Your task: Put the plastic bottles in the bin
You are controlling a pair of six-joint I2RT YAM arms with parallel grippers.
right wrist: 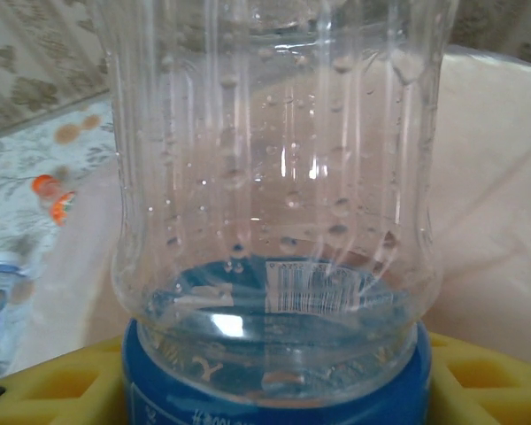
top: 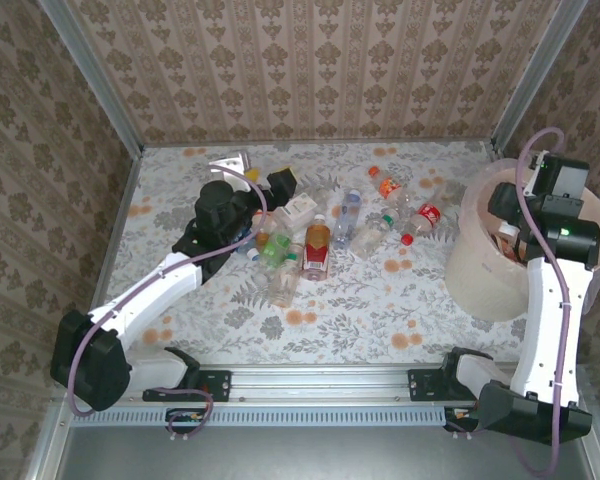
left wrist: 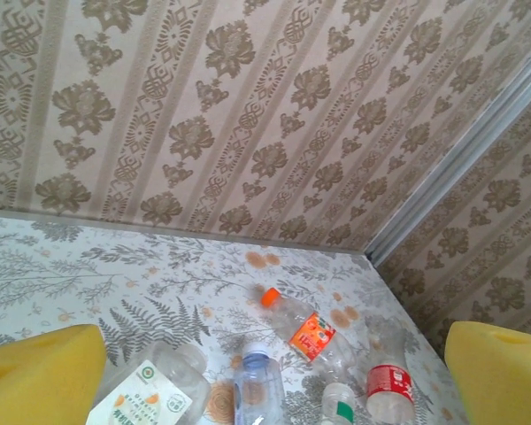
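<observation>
The robot's right gripper will tilt downward and go down into the bin's opening (top: 505,242) to let go of the bottle, because the clear bottle already hangs over the open bin.
Several plastic bottles (top: 316,247) lie scattered in the middle of the table, among them an orange-capped one (left wrist: 314,332), a red-labelled one (left wrist: 388,385) and a blue-capped one (left wrist: 261,385). My left gripper (top: 270,205) (left wrist: 274,372) hovers open over the left end of this cluster, its yellow pads (left wrist: 40,372) wide apart with nothing between them. The pale pink bin (top: 470,255) (right wrist: 496,221) stands at the right. My right gripper (top: 508,238) (right wrist: 274,390) is over the bin's mouth, shut on a clear bottle with a blue label (right wrist: 274,177).
Patterned walls close the table at the back and both sides, with a metal corner post (left wrist: 460,168) at the far right. Some bottles lie inside the bin (top: 502,250). A white-labelled bottle (left wrist: 155,394) lies just below my left pad.
</observation>
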